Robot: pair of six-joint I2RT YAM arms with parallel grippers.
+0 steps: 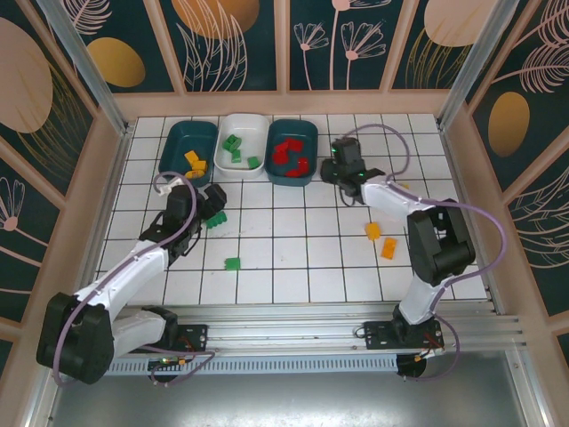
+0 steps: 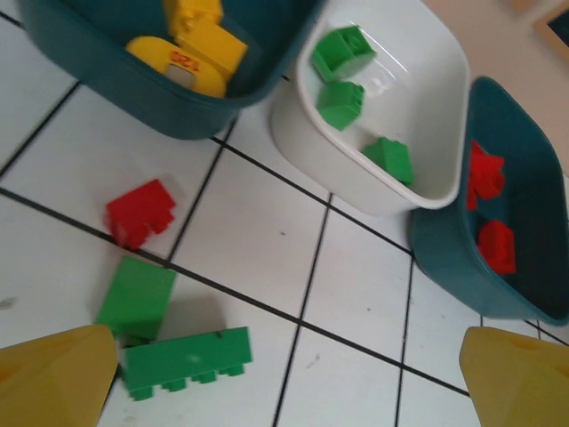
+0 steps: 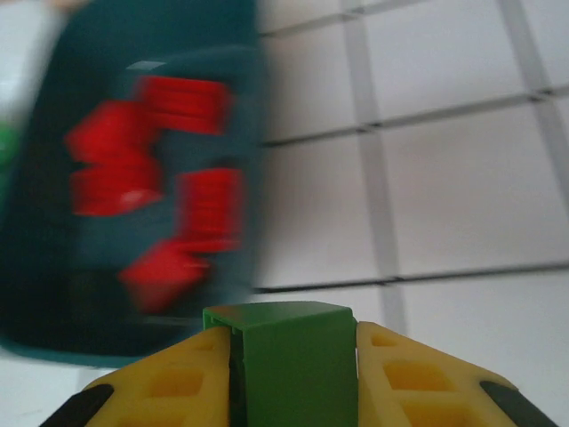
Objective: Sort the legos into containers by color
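Observation:
I will carry the green lego across with my right gripper next and let it go among the matching green ones, since the white tub [image 1: 246, 127] lies past the teal tub with the red legos.
Three containers stand in a row at the back. The left teal tub [image 1: 169, 147] holds yellow legos, the white tub [image 1: 246, 127] green ones, and the right teal tub [image 1: 313, 147] red ones. My right gripper [image 1: 341, 172] hovers just right of the red tub, shut on a green lego [image 3: 293, 356], with the tub of red bricks [image 3: 133, 205] blurred ahead. My left gripper [image 1: 212, 206] is open low over the tiles. Ahead of it to the left lie a red lego [image 2: 140, 212] and two green legos [image 2: 136, 299] [image 2: 187, 360]; nothing is between its fingers [image 2: 53, 378].
A green brick [image 1: 232, 263] lies loose on the tiles near the left arm. Two orange bricks [image 1: 373, 230] [image 1: 388, 248] lie beside the right arm's forearm. Wooden walls frame the tiled floor on three sides.

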